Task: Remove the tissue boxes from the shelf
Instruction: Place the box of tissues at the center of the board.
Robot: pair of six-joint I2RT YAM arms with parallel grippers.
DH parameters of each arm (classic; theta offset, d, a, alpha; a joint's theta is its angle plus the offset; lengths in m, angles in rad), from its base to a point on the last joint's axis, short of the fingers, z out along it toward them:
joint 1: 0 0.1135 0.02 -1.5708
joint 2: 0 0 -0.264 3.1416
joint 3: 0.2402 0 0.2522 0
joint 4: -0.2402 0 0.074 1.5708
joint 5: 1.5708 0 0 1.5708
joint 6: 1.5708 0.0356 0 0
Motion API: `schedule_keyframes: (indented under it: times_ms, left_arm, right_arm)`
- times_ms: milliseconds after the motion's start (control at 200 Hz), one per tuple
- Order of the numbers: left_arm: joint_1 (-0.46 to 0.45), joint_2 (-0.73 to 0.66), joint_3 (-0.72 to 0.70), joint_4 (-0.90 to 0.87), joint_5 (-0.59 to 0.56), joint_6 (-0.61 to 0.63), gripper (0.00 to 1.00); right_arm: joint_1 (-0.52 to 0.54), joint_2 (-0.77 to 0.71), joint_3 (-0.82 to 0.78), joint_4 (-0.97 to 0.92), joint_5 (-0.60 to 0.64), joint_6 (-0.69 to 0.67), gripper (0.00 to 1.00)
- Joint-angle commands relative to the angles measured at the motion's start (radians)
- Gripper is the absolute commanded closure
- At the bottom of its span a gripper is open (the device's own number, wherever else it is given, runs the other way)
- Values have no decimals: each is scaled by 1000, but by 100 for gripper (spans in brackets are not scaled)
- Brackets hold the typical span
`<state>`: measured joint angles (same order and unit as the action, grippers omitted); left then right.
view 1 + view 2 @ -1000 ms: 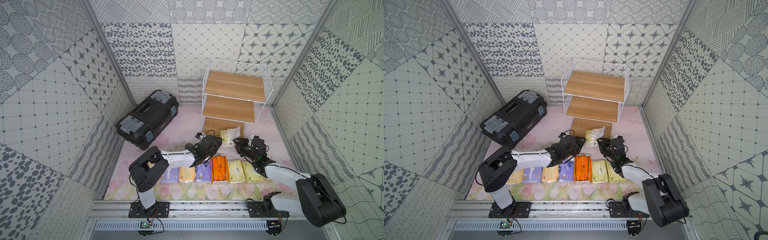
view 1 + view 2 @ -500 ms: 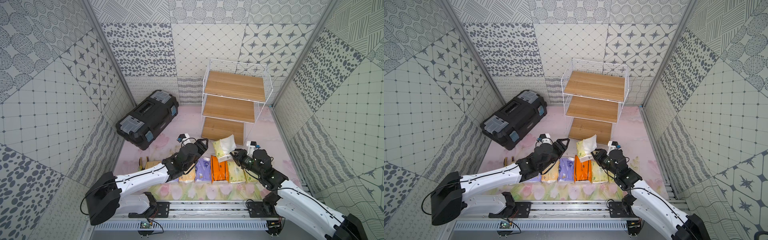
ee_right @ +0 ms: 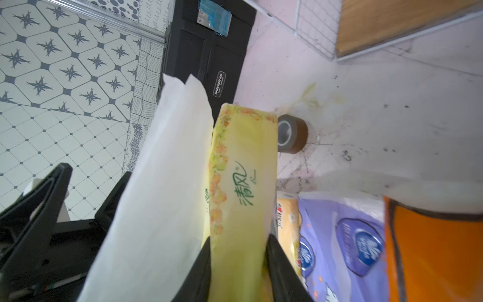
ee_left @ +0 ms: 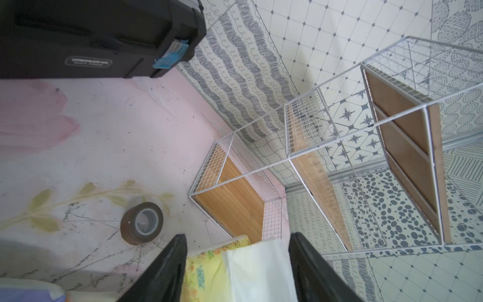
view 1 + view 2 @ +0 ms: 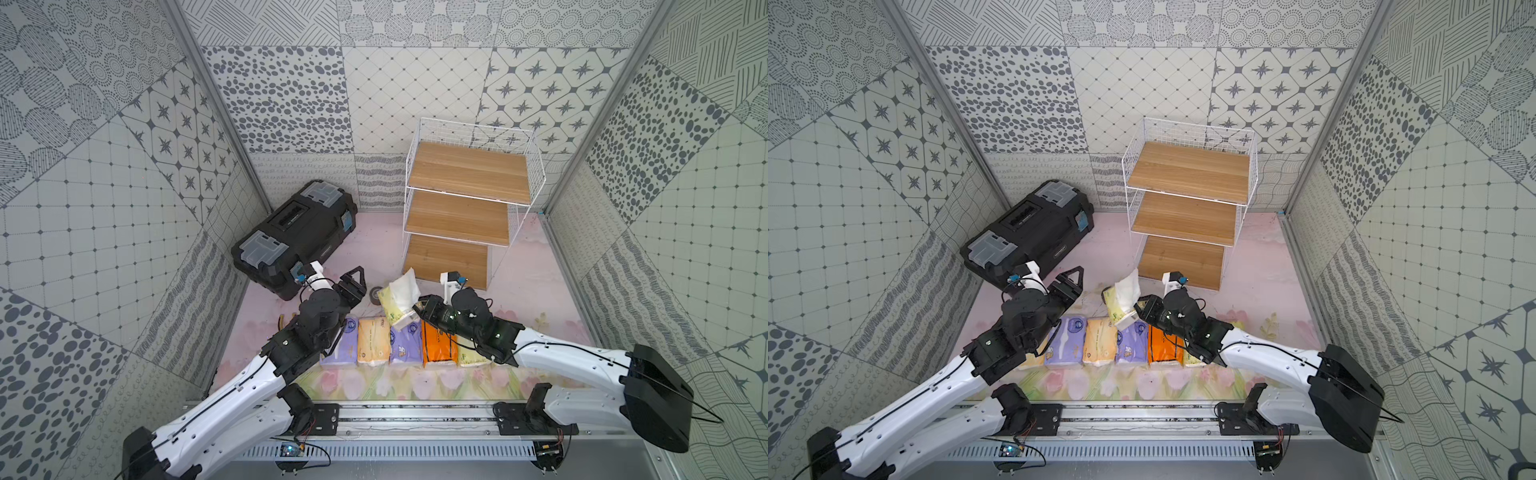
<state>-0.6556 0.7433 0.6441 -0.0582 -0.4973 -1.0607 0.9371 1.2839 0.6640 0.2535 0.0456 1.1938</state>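
Observation:
The pink floor between tape roll and toolbox is bare, so my right gripper should go past the tape roll toward the toolbox, move down and release the tissue box.
My right gripper is shut on the end of a pale yellow-green tissue box, held tilted above the floor with a white tissue sheet sticking out. In both top views this box hangs in front of the shelf, whose three wooden boards are bare. My left gripper is open just left of the box, jaws wide, gripping nothing. Several tissue boxes lie in a row on the floor: lavender, pale orange, lavender, bright orange, yellow-green.
A big black toolbox sits at the back left, close behind my left arm. A small brown tape roll lies on the pink floor between the two grippers. Patterned walls close in on both sides.
The right gripper has lifted the yellow-green box from the shelf's foot and carried it forward and left. The left gripper has opened wider and drawn back to the left.

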Motion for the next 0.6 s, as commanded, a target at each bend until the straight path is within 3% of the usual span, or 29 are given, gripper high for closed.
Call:
schedule_keyframes:
  times_ms: [0,140,380,595]
  left_arm:
    - [65,-97,-5,-208,-69,98,33]
    - [71,-167,-26,-207,-56,135,34]
    - [72,-253,-35,-293,-129,140,33]
    - [72,-305,-62,-334,-170,113,33]
  right_arm:
    - [26,115,101,175,43,-1,71]
    - [45,303,237,211,65,42,72]
    - [58,566,471,210,84,117,68]
    - [86,722,623,112,203,184,69]
